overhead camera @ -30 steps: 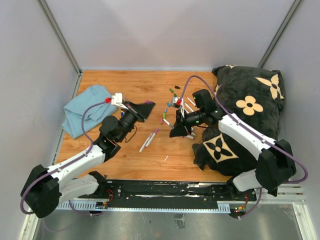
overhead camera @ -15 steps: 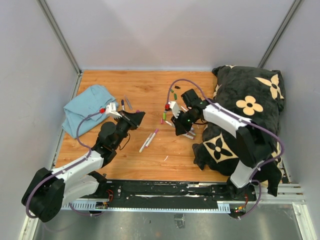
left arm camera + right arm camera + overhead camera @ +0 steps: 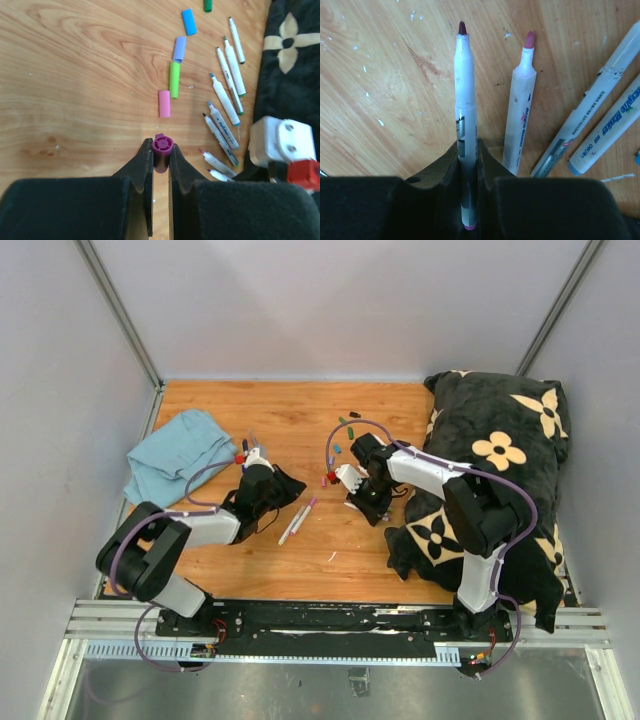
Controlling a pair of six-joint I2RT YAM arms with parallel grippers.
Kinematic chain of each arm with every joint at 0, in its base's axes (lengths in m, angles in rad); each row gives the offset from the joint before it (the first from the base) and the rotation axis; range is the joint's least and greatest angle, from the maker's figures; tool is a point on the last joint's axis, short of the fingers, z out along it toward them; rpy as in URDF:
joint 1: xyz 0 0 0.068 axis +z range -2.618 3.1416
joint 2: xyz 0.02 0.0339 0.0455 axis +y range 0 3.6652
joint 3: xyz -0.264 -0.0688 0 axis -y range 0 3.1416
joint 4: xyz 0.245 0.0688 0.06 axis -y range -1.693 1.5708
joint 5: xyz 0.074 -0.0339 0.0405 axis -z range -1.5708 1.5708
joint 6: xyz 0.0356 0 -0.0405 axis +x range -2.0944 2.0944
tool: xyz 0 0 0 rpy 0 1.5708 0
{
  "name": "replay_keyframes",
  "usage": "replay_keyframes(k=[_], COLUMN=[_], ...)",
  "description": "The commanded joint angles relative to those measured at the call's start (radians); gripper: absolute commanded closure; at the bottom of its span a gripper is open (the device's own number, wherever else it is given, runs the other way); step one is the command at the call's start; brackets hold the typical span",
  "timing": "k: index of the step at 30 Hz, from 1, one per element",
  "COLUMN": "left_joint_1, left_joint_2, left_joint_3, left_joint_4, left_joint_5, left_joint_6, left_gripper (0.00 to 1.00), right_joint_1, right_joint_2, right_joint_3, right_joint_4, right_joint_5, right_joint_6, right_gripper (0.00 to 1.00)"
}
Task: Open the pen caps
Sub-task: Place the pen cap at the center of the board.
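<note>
I should next lower the purple pen cap with my left gripper to the spot beside the pink [image 3: 164, 103] cap and let it go, because the wood there is bare.
My left gripper [image 3: 161, 150] [image 3: 288, 488] is shut on a purple pen cap [image 3: 163, 144], held just above the wood. Ahead of it on the table lie loose pen caps: pink [image 3: 164, 103], green [image 3: 174, 79], lavender [image 3: 179, 48] and blue [image 3: 188, 21]. My right gripper [image 3: 468, 147] [image 3: 372, 508] is shut on a white pen barrel [image 3: 463, 75] whose dark red tip is bare and points away from the jaws. A second uncapped pen [image 3: 521, 100] with a pink tip lies right beside it. Two capped pens [image 3: 298, 520] lie between the arms.
Several uncapped white pens [image 3: 227, 95] lie in a loose pile by the right gripper. A black cushion with cream flowers [image 3: 500, 460] fills the right side of the table. A light blue cloth [image 3: 175, 455] lies at the left. More caps [image 3: 345, 423] are scattered further back.
Both arms have come down toward the table. The left gripper carried the purple cap nearer and lower; the right gripper brought the uncapped pen down beside the pile of pens.
</note>
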Motion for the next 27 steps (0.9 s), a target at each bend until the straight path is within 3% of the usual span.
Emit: replay_keyframes(k=[1, 12, 22, 27], left_joint_1=[0.007, 0.007, 0.007, 0.007], left_joint_2=[0.140, 0.325, 0.325, 0.296], left_joint_3=[0.101, 0.246, 0.236, 0.230], left_joint_4=[-0.073, -0.197, -0.203, -0.222], left_joint_5=[0.016, -0.008, -0.018, -0.032], left_joint_6=[-0.016, -0.008, -0.016, -0.011], left_gripper=[1.00, 0.88, 0.64, 0.63], right_joint_1=[0.025, 0.032, 0.032, 0.032], right_joint_2=[0.016, 0.037, 0.025, 0.013], right_joint_3=[0.023, 0.037, 0.048, 0.051], right_joint_4=[-0.046, -0.067, -0.077, -0.077], right_joint_5=[0.046, 0.047, 0.041, 0.038], right_joint_6=[-0.017, -0.016, -0.012, -0.012], right_gripper=[0.84, 0.74, 0.73, 0.73])
